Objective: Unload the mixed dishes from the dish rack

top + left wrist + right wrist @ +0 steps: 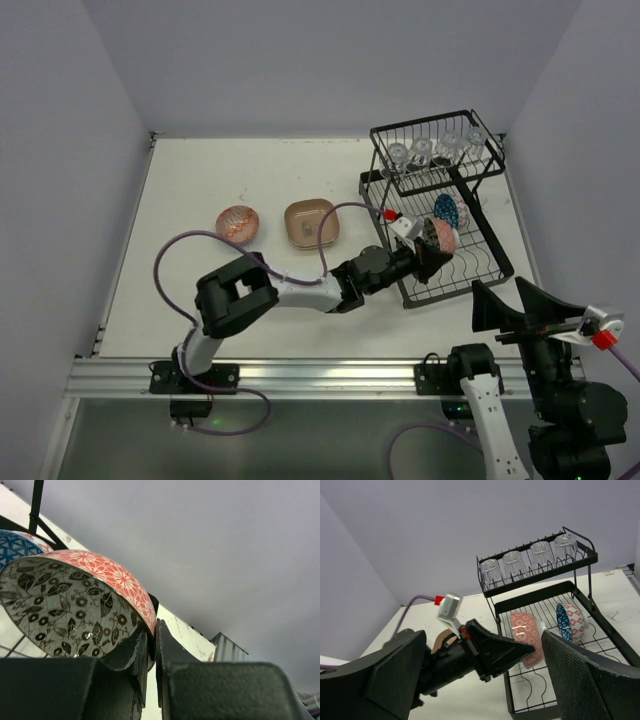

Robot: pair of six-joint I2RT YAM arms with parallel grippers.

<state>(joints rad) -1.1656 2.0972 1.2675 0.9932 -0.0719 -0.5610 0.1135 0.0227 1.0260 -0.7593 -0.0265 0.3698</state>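
The pink patterned bowl lies open, so next I will lift my left gripper off the rack (470, 262), move it past the tan-brown plate, turn its fingers down and lower it over that bowl.
The black wire dish rack (470, 262) stands at the table's right. Several clear glass cups (435, 152) sit upside down in its upper basket. On the lower tray a blue patterned bowl (447, 210) and a pink-red bowl (443, 236) stand on edge. My left gripper (432, 258) reaches into the tray's near end. It is shut on the pink-red bowl (115, 575), one finger (125, 655) inside the rim and one outside. The blue bowl (12, 547) stands just behind it. My right gripper (530, 310) hangs open and empty near the rack's front right corner.
A tan-brown plate (311, 222) and another pink patterned bowl (237, 222) lie on the table left of the rack. The left arm's purple cable (190, 240) loops over the table. White walls close in the table on three sides.
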